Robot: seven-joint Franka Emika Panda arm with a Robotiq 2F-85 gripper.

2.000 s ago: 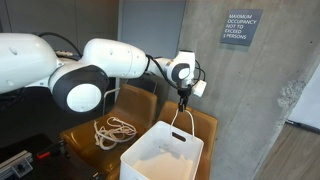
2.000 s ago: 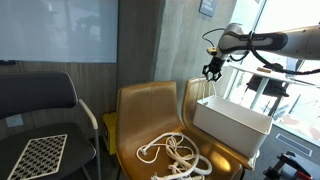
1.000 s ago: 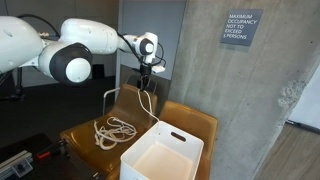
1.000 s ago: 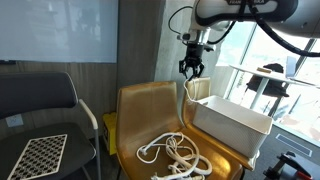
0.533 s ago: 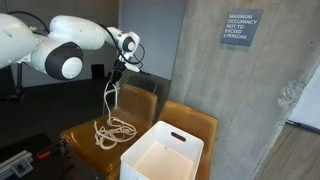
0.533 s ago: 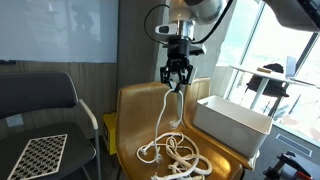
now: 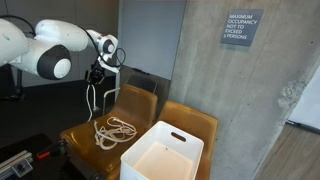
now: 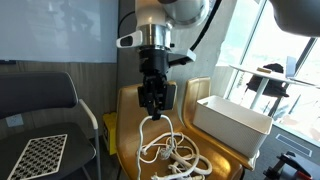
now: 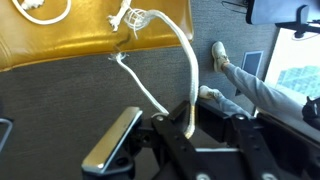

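The floor past the seat's edge shows below the gripper's fingers, so I need to lift my gripper, carry it over the rope coil on the seat (image 7: 115, 132) (image 9: 133, 17), and let go of the piece of rope.
A white rope (image 7: 112, 130) lies coiled on the seat of a tan chair (image 7: 80, 135), with one strand rising from the pile. My gripper (image 7: 96, 78) hangs above the chair's left side, shut on that strand. In the other exterior view the gripper (image 8: 151, 106) is in front of the chair back, with the rope (image 8: 168, 150) trailing down to the coil. In the wrist view the rope (image 9: 188, 70) runs from between the fingers (image 9: 172, 140) up to the chair's seat (image 9: 100, 30). A white plastic bin (image 7: 162, 152) stands on the neighbouring chair, well right of the gripper.
A second tan chair (image 7: 200, 122) holds the bin (image 8: 232, 122). A black chair with a checkered board on it (image 8: 40, 152) is nearby. A concrete pillar (image 7: 240, 90) with a sign stands behind. A person's legs and shoes (image 9: 235, 75) show in the wrist view.
The arm has swung from above the bin, across the tan chair toward the black chair, carrying the rope strand with it and a little higher. The jaws stayed shut.
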